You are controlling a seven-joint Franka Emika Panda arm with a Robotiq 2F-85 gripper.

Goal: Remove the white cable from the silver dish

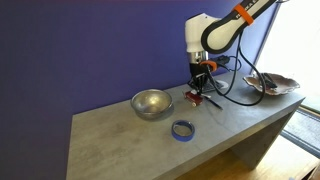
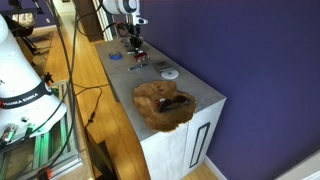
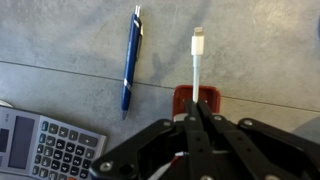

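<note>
My gripper stays low over the small red object (image 3: 184,101) next and spreads its fingers to release the white cable there, as the cable is already clear of the dish.
The silver dish (image 1: 151,103) stands on the grey tabletop, and I see nothing inside it. My gripper (image 1: 200,88) hangs low over the table, to the right of the dish and apart from it. In the wrist view my gripper (image 3: 197,112) has its fingers pressed together on the white cable (image 3: 197,60). The cable's connector end sticks out above the tabletop ahead of the fingers. A small red object (image 3: 196,98) sits under the fingertips. My gripper also shows in an exterior view (image 2: 135,40) at the far end of the table.
A blue pen (image 3: 130,60) and a calculator (image 3: 40,145) lie beside the gripper. A blue tape ring (image 1: 183,129) sits near the front edge. A wavy brownish plate (image 1: 272,84) is at the table's end, also in an exterior view (image 2: 163,105). Black cables (image 1: 235,90) trail by the arm.
</note>
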